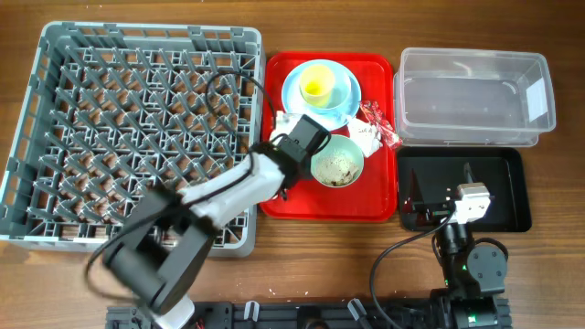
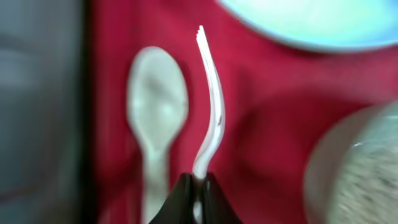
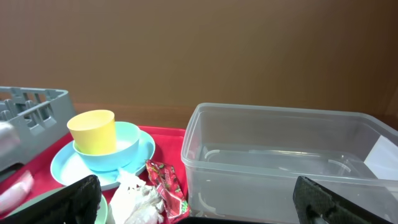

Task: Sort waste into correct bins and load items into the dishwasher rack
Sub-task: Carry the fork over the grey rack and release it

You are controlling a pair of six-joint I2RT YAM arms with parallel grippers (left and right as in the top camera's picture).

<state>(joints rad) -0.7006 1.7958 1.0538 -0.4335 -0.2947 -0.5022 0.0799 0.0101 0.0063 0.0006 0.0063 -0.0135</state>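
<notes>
The fork [image 2: 211,106] rises in my left gripper over the rack's side by the red tray next, then comes down just inside the rack.
My left gripper [image 2: 199,186] is shut on the handle of the white fork [image 2: 211,106] and holds it above the red tray's left side. It is hidden by the gripper in the overhead view [image 1: 294,139]. The white spoon [image 2: 157,99] lies on the tray just left of the fork. A pale green bowl [image 1: 336,164] with rice scraps sits to the right. The yellow cup [image 1: 316,86] stands in a blue bowl [image 3: 121,149] on the light blue plate [image 1: 297,96]. The napkin [image 1: 366,139] and the red wrapper [image 1: 381,124] lie at the tray's right edge. My right gripper [image 3: 205,208] is open and empty over the black tray [image 1: 507,192].
The grey dishwasher rack [image 1: 55,55] fills the left side, touching the red tray [image 1: 379,206]. The clear tub [image 1: 475,96] stands at the back right, above the black tray. The left arm stretches from the front across the rack's right front corner.
</notes>
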